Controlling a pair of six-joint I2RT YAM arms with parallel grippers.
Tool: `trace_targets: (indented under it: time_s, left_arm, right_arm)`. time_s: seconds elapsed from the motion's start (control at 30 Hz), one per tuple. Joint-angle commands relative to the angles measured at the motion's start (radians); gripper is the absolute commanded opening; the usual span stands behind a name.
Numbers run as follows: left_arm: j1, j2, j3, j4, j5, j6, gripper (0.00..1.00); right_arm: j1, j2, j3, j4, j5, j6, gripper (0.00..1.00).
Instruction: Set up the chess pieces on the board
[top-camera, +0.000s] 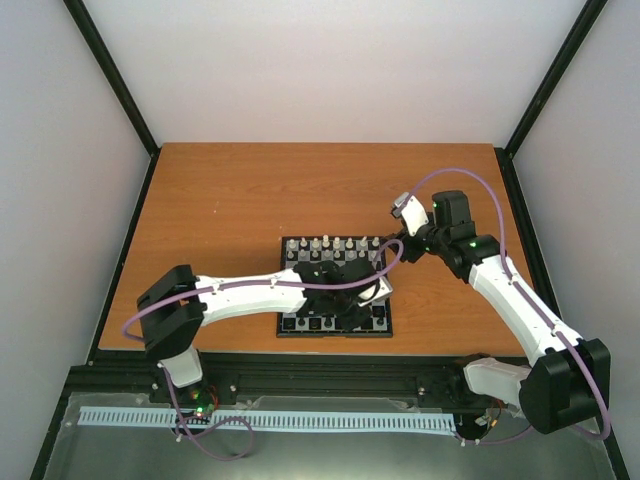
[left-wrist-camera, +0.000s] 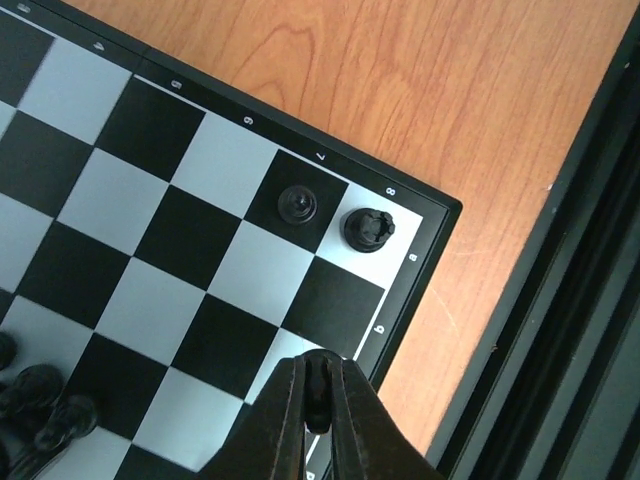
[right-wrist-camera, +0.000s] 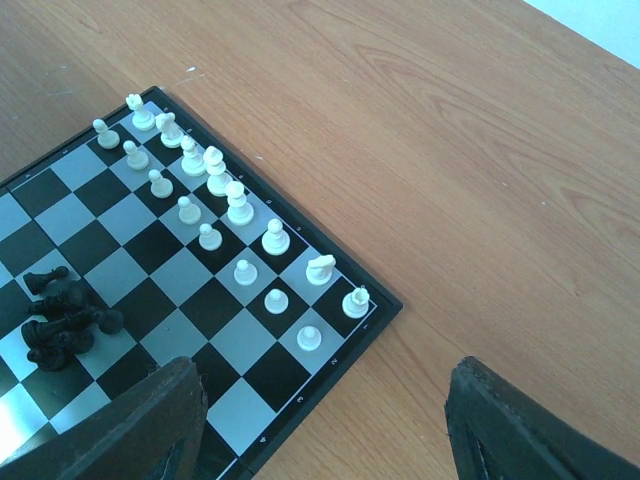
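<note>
The dark square (left-wrist-camera: 335, 306) beside the black rook is empty, so my left gripper will next go down and move slightly toward the rook to put the small black piece there.
The board (top-camera: 384, 322) lies at the table's near edge. White pieces (right-wrist-camera: 240, 205) stand in two rows along its far edge, also in the top view (top-camera: 330, 244). A heap of black pieces (right-wrist-camera: 62, 320) lies on the middle squares. A black pawn (left-wrist-camera: 297, 204) and a black rook (left-wrist-camera: 367, 228) stand at the board's near right corner. My left gripper (left-wrist-camera: 318, 392) hovers over that corner, shut on a small black piece (left-wrist-camera: 319, 385). My right gripper (right-wrist-camera: 320, 420) is open and empty, above the board's far right corner (top-camera: 405, 235).
The orange table (top-camera: 230, 190) spreads around the board. A black frame rail (left-wrist-camera: 590, 300) runs along the near edge, close to the board's corner. Grey walls close in the left, right and back.
</note>
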Motion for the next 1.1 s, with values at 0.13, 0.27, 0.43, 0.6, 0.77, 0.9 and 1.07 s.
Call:
trace_targets:
  time_s: [0.13, 0.27, 0.43, 0.6, 0.77, 0.9, 1.07]
  left_arm:
    - [-0.032, 0.108, 0.078, 0.035, 0.031, 0.034, 0.01]
    - [-0.039, 0.143, 0.091, 0.036, 0.023, 0.034, 0.02]
    - [-0.039, 0.160, 0.090, 0.043, 0.025, 0.034, 0.02]
    - [-0.039, 0.170, 0.085, 0.044, 0.002, 0.029, 0.07]
    - [-0.040, 0.173, 0.085, 0.046, -0.018, 0.026, 0.17]
    - [-0.039, 0.177, 0.085, 0.046, -0.021, 0.025, 0.17]
    - [-0.039, 0.179, 0.082, 0.049, -0.028, 0.023, 0.18]
  right_arm:
    - [-0.020, -0.010, 0.030, 0.008, 0.001, 0.007, 0.67]
    - [-0.023, -0.004, 0.028, 0.003, -0.006, 0.000, 0.67]
    - [-0.025, 0.003, 0.030, -0.001, -0.015, -0.005, 0.67]
    - [-0.025, 0.007, 0.030, -0.005, -0.024, -0.008, 0.67]
    - [-0.024, 0.015, 0.032, -0.008, -0.029, -0.010, 0.67]
    - [-0.026, 0.017, 0.032, -0.010, -0.034, -0.012, 0.67]
    - [-0.027, 0.021, 0.034, -0.014, -0.036, -0.014, 0.67]
